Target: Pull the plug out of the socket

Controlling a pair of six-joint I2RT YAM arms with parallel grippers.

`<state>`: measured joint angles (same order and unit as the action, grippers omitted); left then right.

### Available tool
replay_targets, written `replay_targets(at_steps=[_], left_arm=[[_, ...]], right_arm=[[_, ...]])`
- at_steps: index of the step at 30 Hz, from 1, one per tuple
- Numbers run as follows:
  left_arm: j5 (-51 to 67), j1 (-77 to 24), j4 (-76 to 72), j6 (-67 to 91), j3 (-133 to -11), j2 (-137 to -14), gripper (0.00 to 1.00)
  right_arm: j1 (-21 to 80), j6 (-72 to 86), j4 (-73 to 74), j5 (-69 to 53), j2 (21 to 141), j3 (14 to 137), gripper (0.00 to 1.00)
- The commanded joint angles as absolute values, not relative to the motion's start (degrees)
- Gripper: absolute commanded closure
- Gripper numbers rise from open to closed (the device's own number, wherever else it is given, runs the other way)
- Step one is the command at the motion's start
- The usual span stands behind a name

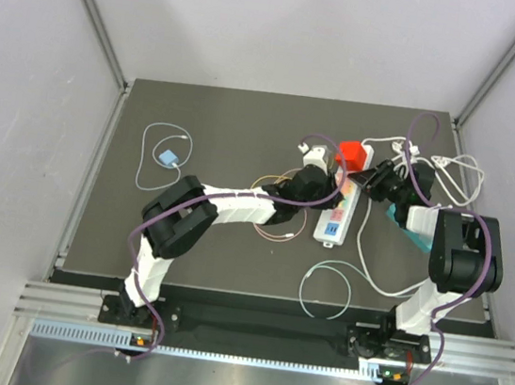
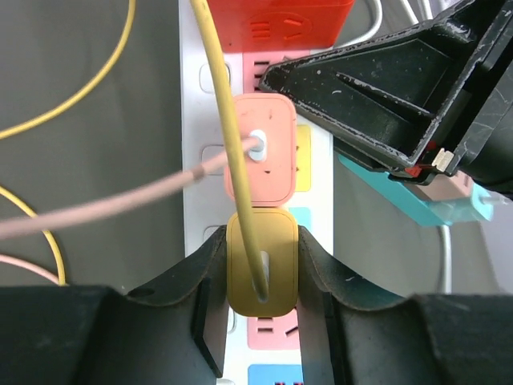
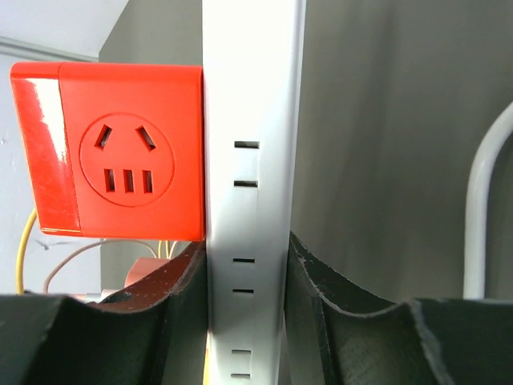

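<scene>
The yellow plug will next go up in my left gripper, then left in the top view and down, for release beside the blue connector (image 1: 168, 156), already lying unplugged.
A white power strip (image 1: 340, 211) lies at the table's middle right. A red adapter (image 1: 353, 155) sits on its far end. In the left wrist view a yellow plug (image 2: 261, 262) and a pink plug (image 2: 260, 147) sit in the strip (image 2: 200, 172). My left gripper (image 2: 260, 277) is shut on the yellow plug, one finger on each side. My right gripper (image 3: 244, 273) is shut on the strip's side edge (image 3: 252, 160), just below the red adapter (image 3: 120, 152). In the top view the grippers meet over the strip, left (image 1: 320, 184) and right (image 1: 370, 179).
White cables (image 1: 450, 170) lie coiled at the far right. A thin white cable with a blue connector (image 1: 167, 156) lies at the left. Yellow and pink cords (image 1: 273, 218) loop under my left arm. A white loop (image 1: 325, 292) lies near the front edge.
</scene>
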<state>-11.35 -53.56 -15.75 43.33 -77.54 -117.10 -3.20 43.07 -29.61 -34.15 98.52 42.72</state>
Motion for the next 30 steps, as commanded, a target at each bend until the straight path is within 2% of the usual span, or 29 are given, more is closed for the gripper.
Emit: replay_targets(at_steps=[1, 5, 13, 21, 27, 30], left_arm=[[-3.8, -50.7, -18.2, 49.5, -76.7, -109.3, 1.00], [2.6, -47.5, -19.8, 51.7, -74.2, -107.4, 1.00], [7.8, -47.4, -17.8, 40.5, -74.0, -103.8, 1.00], [27.6, -45.2, -12.1, 38.0, -75.1, -96.2, 1.00], [37.3, -42.9, 3.3, 34.2, -88.0, -90.1, 1.00], [36.0, -43.0, 8.5, 31.9, -95.6, -87.8, 1.00]], right_arm=[[-3.8, 38.0, -35.2, -30.4, 95.4, 42.7, 1.00], [-3.9, 38.1, -35.4, -30.7, 95.9, 42.8, 1.00], [-4.7, 39.2, -35.8, -31.1, 96.3, 42.6, 1.00], [-6.3, 41.9, -37.5, -33.5, 97.6, 42.5, 1.00], [-7.1, 42.8, -38.1, -34.2, 98.3, 42.5, 1.00], [-7.2, 42.7, -38.1, -34.2, 98.1, 42.5, 1.00]])
